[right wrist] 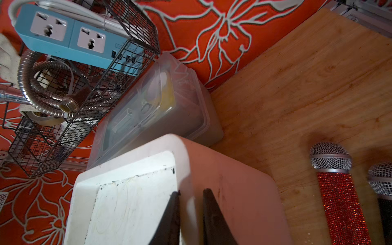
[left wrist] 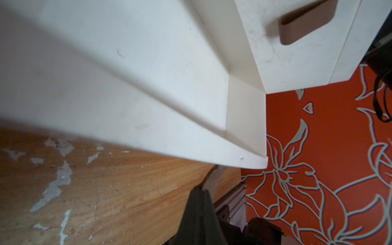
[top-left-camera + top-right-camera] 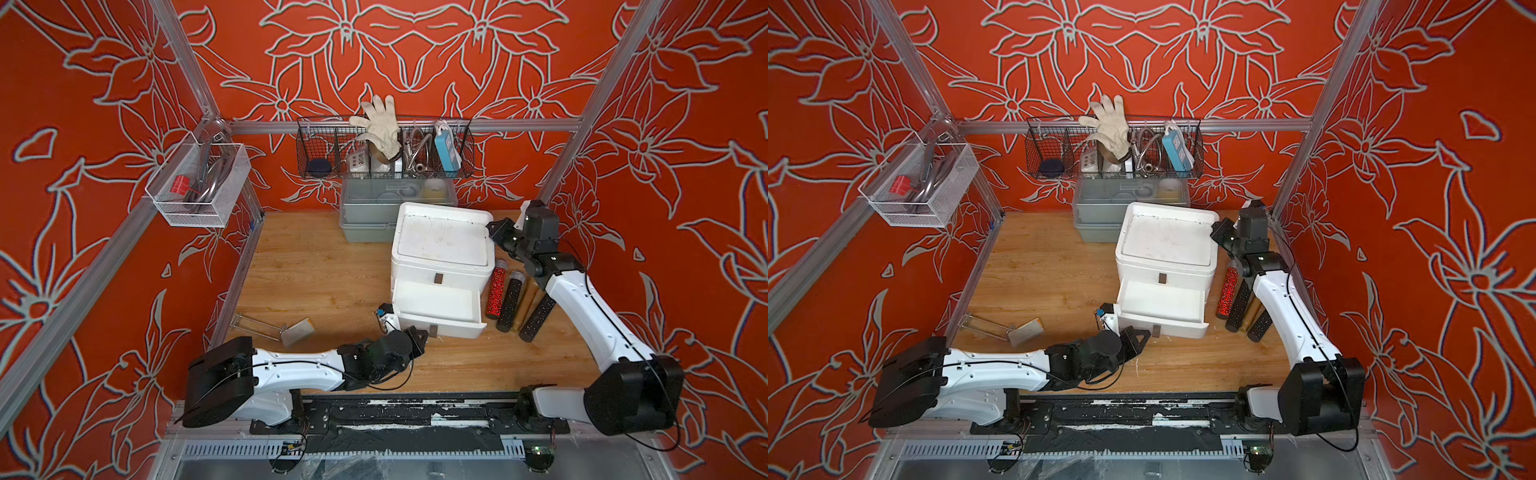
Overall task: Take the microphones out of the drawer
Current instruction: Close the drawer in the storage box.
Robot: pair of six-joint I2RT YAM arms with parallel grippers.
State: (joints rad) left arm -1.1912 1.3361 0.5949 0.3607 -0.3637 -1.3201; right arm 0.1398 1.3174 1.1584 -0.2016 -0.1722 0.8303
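My left gripper is on the outer side of the drawer's front, so it should push the bare drawer outward and release the drawer's brown tab once the drawer is shut.
The white drawer unit (image 3: 440, 241) stands mid-table with its lower drawer (image 3: 432, 301) pulled out; the white inside of the drawer (image 2: 148, 63) is bare, with no microphone in it. Several glittery microphones lie on the wood to the right of the unit, among them a red one (image 3: 496, 291) (image 1: 339, 201) and a black one (image 3: 510, 301). My left gripper (image 3: 424, 336) (image 2: 203, 191) is shut on the drawer's brown handle tab (image 2: 214, 178). My right gripper (image 3: 492, 230) (image 1: 191, 194) is clamped on the unit's raised top rim at its right edge.
A grey lidded bin (image 3: 365, 208) sits behind the unit under a black wire basket (image 3: 382, 153) holding a glove, hose and power strip. A white mesh basket (image 3: 199, 183) hangs on the left wall. A wire hook (image 3: 257, 326) and a tan pad (image 3: 297, 330) lie front left.
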